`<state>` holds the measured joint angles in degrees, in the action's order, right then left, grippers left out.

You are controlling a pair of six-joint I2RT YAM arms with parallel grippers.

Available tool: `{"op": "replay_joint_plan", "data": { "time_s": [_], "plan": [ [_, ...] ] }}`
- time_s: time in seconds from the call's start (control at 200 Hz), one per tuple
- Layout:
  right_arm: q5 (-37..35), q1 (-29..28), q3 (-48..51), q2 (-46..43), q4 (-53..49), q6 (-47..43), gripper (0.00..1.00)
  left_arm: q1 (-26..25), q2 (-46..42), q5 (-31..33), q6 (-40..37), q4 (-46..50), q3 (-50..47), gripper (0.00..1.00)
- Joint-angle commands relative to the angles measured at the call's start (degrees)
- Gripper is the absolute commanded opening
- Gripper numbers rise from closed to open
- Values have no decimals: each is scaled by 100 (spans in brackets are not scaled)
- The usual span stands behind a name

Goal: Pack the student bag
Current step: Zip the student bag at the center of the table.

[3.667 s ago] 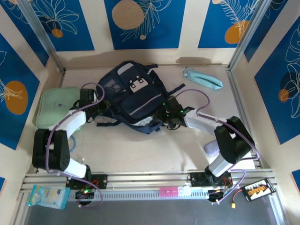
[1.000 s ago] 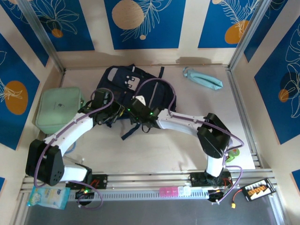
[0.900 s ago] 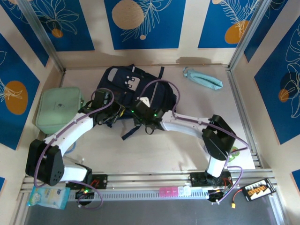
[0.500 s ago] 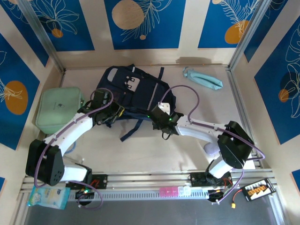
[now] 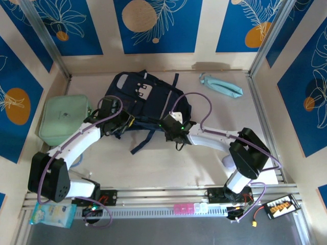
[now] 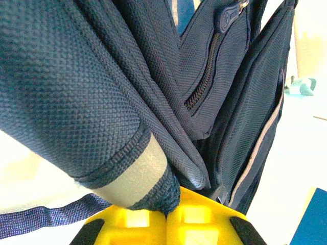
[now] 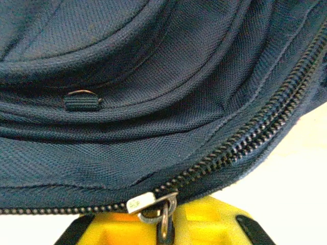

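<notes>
My left gripper moves the folded fabric edge outward next, along the bag's side by the mint-green case, which lies to the left of the bag, and releases the edge.
The navy student bag (image 5: 145,97) lies flat at the back middle of the table, its white buckle patch facing up. My left gripper (image 5: 122,123) is at the bag's near left corner. Its yellow jaws (image 6: 167,206) are shut on a folded fabric edge with a grey band (image 6: 134,176). My right gripper (image 5: 171,129) is at the bag's near right edge, and its yellow jaws (image 7: 164,227) are shut on the metal zipper pull (image 7: 163,217). The silver slider (image 7: 142,201) sits on the zipper track just above them. A dark strap (image 5: 143,142) trails toward the near edge.
A mint-green flat case (image 5: 64,120) lies at the left wall beside my left arm. A pale teal pouch (image 5: 220,85) lies at the back right. A white object (image 5: 230,162) sits by the right arm's base. A snack packet (image 5: 51,214) lies off the table's front left.
My right gripper slid right along the bag's near edge with the zipper pull, then came back a little to the left. The left arm and the bag stayed put over the last second.
</notes>
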<state>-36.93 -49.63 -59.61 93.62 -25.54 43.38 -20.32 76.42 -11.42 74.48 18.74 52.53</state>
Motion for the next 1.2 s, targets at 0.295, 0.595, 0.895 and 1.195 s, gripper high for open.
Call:
{"op": "replay_joint_plan", "data": {
  "time_s": [0.295,0.595,0.895,1.195],
  "plan": [
    [-105,600,803,-979,98,161,0,107,-66,181,-600,-288,42,0],
    [624,1001,782,-1551,-303,-296,0,108,379,-119,-1724,-53,569,0],
    [3004,134,985,-1617,630,-1243,0,236,1570,-346,-3582,-666,1196,0],
    [3465,-222,156,-476,1215,-1127,0,630,2696,136,-3987,-290,2252,34]
  ]
}}
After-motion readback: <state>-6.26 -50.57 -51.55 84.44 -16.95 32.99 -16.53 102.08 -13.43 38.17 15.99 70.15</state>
